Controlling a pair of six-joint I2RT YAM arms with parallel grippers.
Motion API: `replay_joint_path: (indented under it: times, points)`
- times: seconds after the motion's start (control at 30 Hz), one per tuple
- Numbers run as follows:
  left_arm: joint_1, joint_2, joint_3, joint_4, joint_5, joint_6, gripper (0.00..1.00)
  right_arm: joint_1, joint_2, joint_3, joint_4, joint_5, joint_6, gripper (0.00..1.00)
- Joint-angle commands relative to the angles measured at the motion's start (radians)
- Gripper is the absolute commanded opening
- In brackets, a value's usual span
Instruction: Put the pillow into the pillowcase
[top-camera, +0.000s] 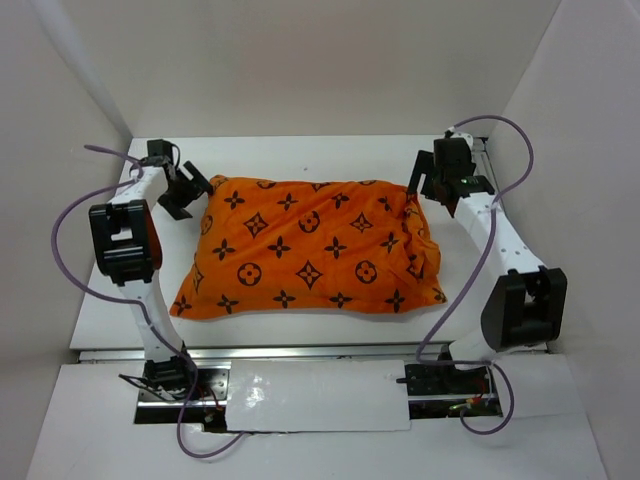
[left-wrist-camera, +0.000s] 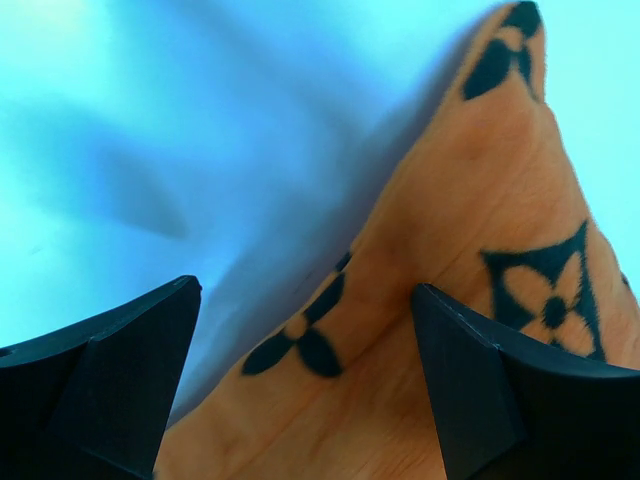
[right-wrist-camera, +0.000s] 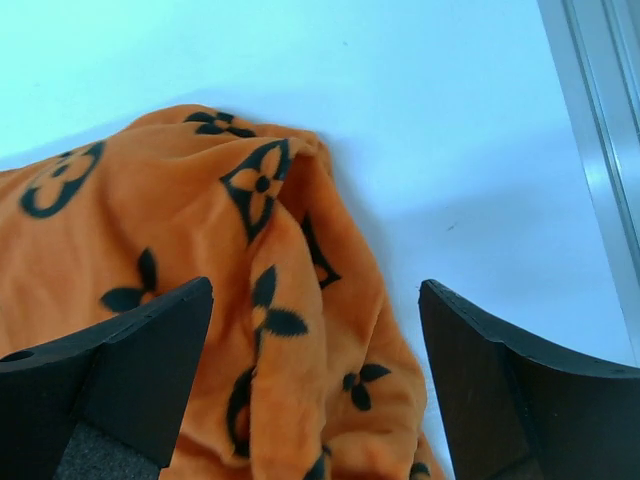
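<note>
The pillowcase's side edge beside its far corner runs between my left gripper's spread fingers. So I should next lower that gripper slightly, slide it toward the pillowcase (top-camera: 310, 245) and close it on that edge.
The orange pillowcase (top-camera: 310, 245) with dark brown flower and star motifs lies across the middle of the white table (top-camera: 300, 155), with loose folds at its right end. The pillow is hidden; no white fabric shows anywhere. My left gripper (top-camera: 186, 190) is open at the case's far left corner. In the left wrist view that corner of the pillowcase (left-wrist-camera: 470, 200) rises between the spread black fingers (left-wrist-camera: 120, 380), untouched. My right gripper (top-camera: 430, 186) is open at the far right corner, just above the rumpled folds of the pillowcase (right-wrist-camera: 200, 230). Nothing is pinched between its fingers (right-wrist-camera: 510, 390).
White walls (top-camera: 330, 60) close in the table at the back and both sides. A metal rail (right-wrist-camera: 600, 150) runs along the table's right edge, and another rail (top-camera: 300, 352) crosses the front. Purple cables (top-camera: 70, 215) loop beside each arm.
</note>
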Motion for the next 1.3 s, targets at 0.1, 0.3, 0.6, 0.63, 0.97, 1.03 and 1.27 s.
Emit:
replay_joint_path:
  times: [0.1,0.3,0.6,0.63,0.97,1.03,1.27]
  points:
    - [-0.056,0.091,0.106,0.046,0.078,0.009,1.0,-0.062,0.078,0.054,0.097,-0.02,-0.006,0.91]
    - [-0.121,0.157,0.107,0.057,0.034,0.018,1.0,-0.108,0.192,0.098,0.134,-0.063,0.055,0.95]
    - [-0.153,0.162,0.035,0.136,0.071,0.032,0.0,-0.141,0.354,0.146,0.185,-0.098,0.136,1.0]
    - [-0.153,0.143,0.016,0.165,0.049,0.032,0.0,-0.166,0.366,0.146,0.198,-0.119,0.146,1.0]
    - [-0.125,-0.147,-0.101,0.244,0.011,0.052,0.0,-0.199,0.515,0.161,0.295,-0.417,0.195,0.61]
    - [-0.125,-0.203,-0.101,0.244,-0.004,0.061,0.0,-0.199,0.5,0.122,0.336,-0.48,0.183,0.14]
    - [-0.095,-0.233,0.212,0.074,-0.083,0.115,0.0,-0.208,0.471,0.435,0.265,-0.42,0.071,0.0]
